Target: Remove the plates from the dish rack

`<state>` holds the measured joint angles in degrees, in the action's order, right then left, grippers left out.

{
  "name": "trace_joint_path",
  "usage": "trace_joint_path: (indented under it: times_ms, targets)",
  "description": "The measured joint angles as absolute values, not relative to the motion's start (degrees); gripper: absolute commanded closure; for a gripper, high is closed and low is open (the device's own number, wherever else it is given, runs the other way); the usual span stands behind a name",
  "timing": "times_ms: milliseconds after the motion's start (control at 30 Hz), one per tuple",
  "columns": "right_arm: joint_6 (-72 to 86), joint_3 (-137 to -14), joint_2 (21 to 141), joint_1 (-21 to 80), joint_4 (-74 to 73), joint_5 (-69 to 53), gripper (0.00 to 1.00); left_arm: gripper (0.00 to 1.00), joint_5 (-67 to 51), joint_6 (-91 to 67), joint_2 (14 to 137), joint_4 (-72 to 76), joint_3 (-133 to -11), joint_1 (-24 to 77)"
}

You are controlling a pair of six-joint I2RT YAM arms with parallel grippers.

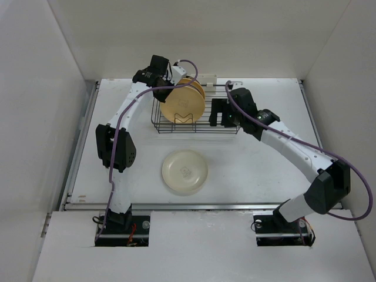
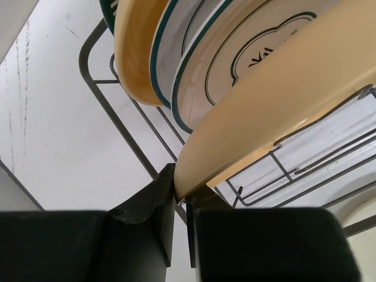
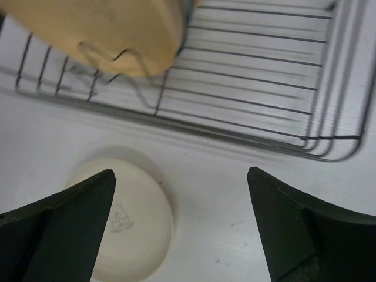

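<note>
Next, my left gripper should raise the yellow plate above the rack, bring it back and down, and tilt it flat onto the cream plate.
The dish rack stands at the back of the table with several plates upright in its left half. The front one is a yellow plate. My left gripper reaches in from the rack's left and is shut on that plate's rim, the jaws pinching its edge. Behind it stand white plates with green rims and another yellow plate. A cream plate lies flat on the table in front of the rack. My right gripper hovers over the rack's right half, open and holding nothing.
A small white holder is clipped on the rack's far side. The right part of the rack holds no plates. White walls close the table at the back and on both sides. The cream plate lies in front of the right gripper and to its left.
</note>
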<state>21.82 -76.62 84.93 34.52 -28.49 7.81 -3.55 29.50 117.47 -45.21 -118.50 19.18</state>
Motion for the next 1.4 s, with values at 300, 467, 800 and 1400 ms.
trace_joint_path:
  times_ms: [300, 467, 800, 1400]
  targets:
    - [30.5, -81.2, 94.4, 23.3, -31.6, 23.7, 0.02, 1.0, -1.9, 26.0, 116.7, -42.7, -116.9, 19.2]
    - [31.6, -81.3, 98.0, 21.0, -30.8, 25.7, 0.19, 1.0, -1.4, 25.4, 115.4, -41.1, -116.7, 19.3]
    - [28.1, -79.6, 105.5, 20.5, -23.0, 23.1, 0.45, 1.0, -2.2, 23.2, 109.4, -37.0, -115.9, 19.3]
    - [26.5, -76.9, 99.6, 20.5, -19.9, 21.8, 0.42, 1.0, -22.1, 31.0, 101.5, -68.6, -121.6, 20.7]
